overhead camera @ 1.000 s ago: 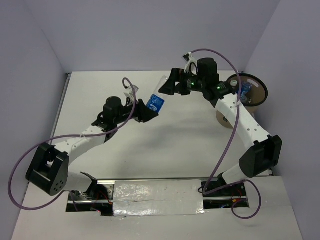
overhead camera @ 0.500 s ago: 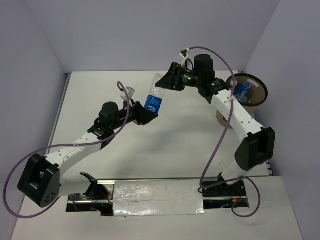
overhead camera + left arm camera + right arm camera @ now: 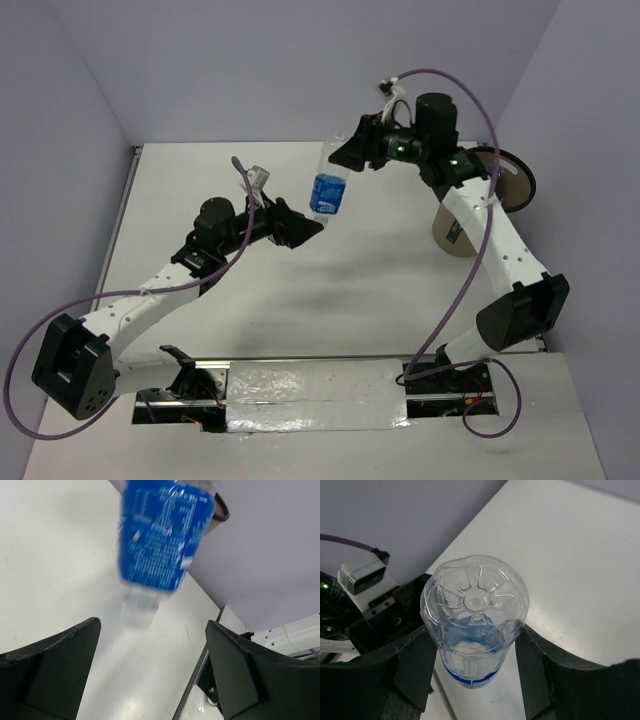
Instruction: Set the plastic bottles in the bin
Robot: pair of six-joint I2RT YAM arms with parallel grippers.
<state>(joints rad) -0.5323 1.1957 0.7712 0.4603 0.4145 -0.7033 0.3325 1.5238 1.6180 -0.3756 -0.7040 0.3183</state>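
I need to swing my right gripper to the right in the top view next, over to the bin's opening (image 3: pixel 511 184), and release the bottle there with its neck down.
A clear plastic bottle (image 3: pixel 328 192) with a blue label hangs neck down above the middle of the table. My right gripper (image 3: pixel 347 152) is shut on its base end. In the right wrist view the ribbed bottom of the bottle (image 3: pixel 475 605) sits between the two black fingers of the right gripper (image 3: pixel 475 662). My left gripper (image 3: pixel 303 228) stands open just below and left of the bottle, apart from it. From the left wrist, the bottle (image 3: pixel 162 535) hangs above the left gripper (image 3: pixel 150 667), which has nothing in it. The tan bin (image 3: pixel 447 232) stands at the right, partly behind my right arm.
Purple cables loop from both arms. The bin's dark rim (image 3: pixel 520 178) lies close to the right wall. The left wrist view shows the table's far edge (image 3: pixel 200 670) and a metal rail beside it. My left wrist shows in the right wrist view, left of the bottle.
My left gripper has opened and let go of the bottle. My right gripper has shut on the bottle's base and carried it up and slightly right, keeping it neck down.
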